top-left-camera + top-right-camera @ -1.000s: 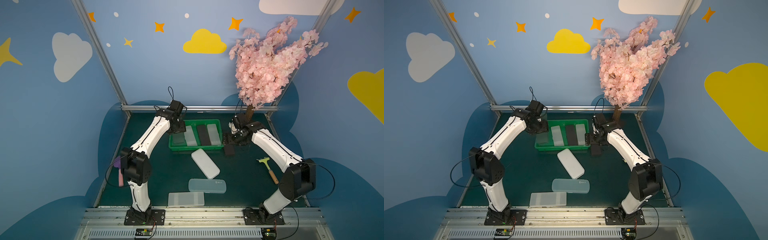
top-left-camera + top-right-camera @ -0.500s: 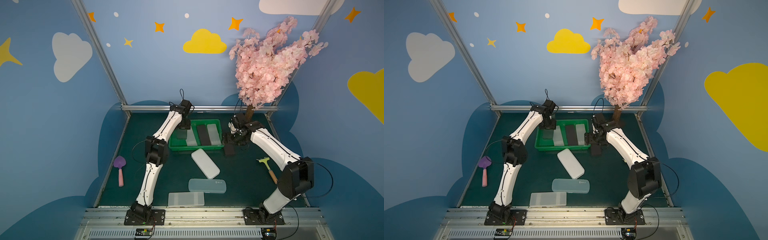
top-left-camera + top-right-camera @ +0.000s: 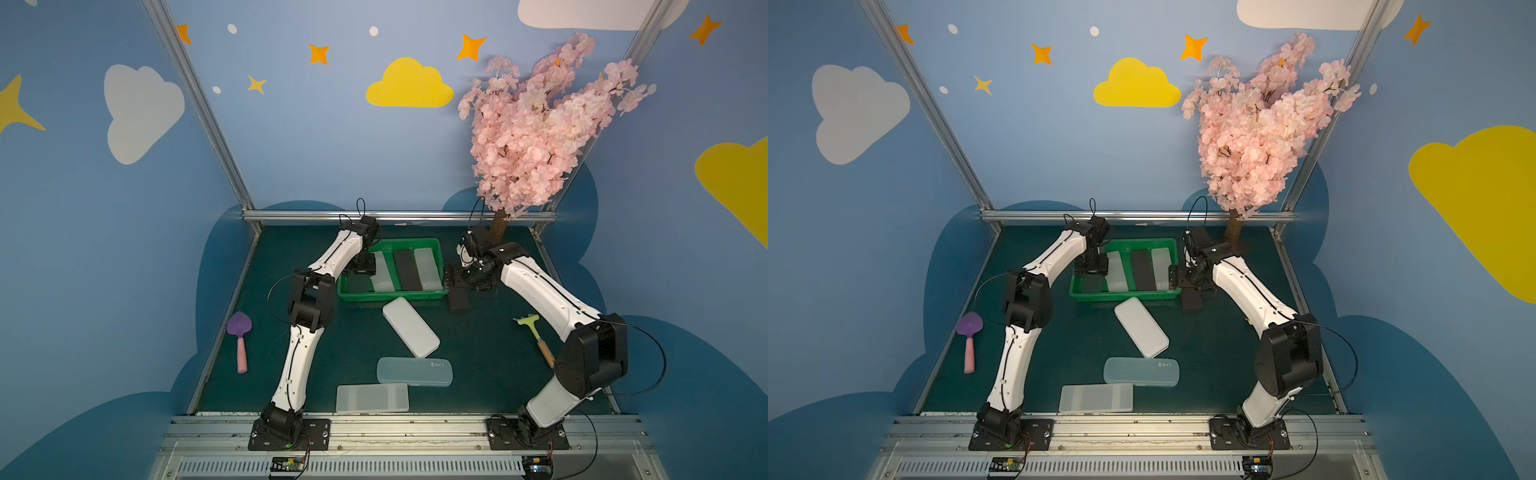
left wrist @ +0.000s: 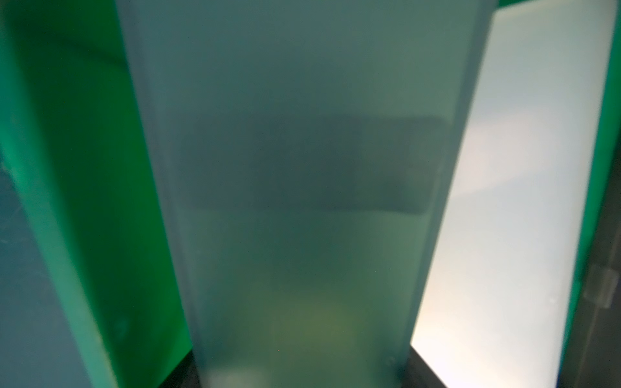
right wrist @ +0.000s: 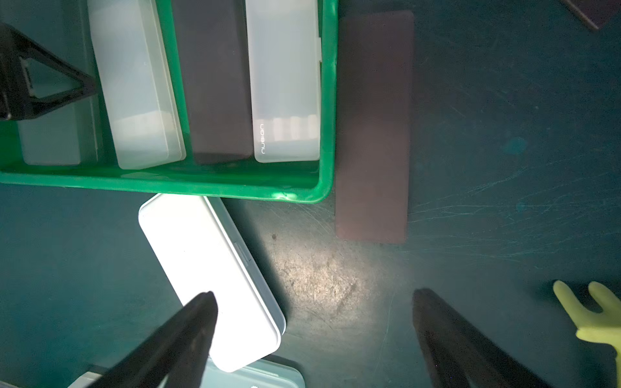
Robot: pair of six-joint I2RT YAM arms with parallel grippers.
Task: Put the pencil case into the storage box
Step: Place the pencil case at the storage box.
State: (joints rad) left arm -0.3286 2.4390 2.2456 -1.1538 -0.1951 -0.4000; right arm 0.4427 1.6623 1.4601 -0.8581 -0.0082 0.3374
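The green box's end beside the neighboring frosted case lies below the left gripper, so the gripper needs to go down into it and release its case there.
The green storage box stands at the back middle. It holds two frosted pencil cases and a black one. At its left end lies another frosted pencil case, and my left gripper is down on it, shut across its width. The case fills the left wrist view, with the green wall beside it. My right gripper hangs open just right of the box, with nothing between its fingers. A dark case lies on the mat below it.
On the mat in front of the box lie a white case, a frosted case and a clear one. A purple shovel is at the left and a yellow-green hand rake at the right. The pink tree stands back right.
The left arm's elbow has swung in towards the middle, uncovering the purple shovel. Its gripper has come down into the box's left end. The right arm has barely moved.
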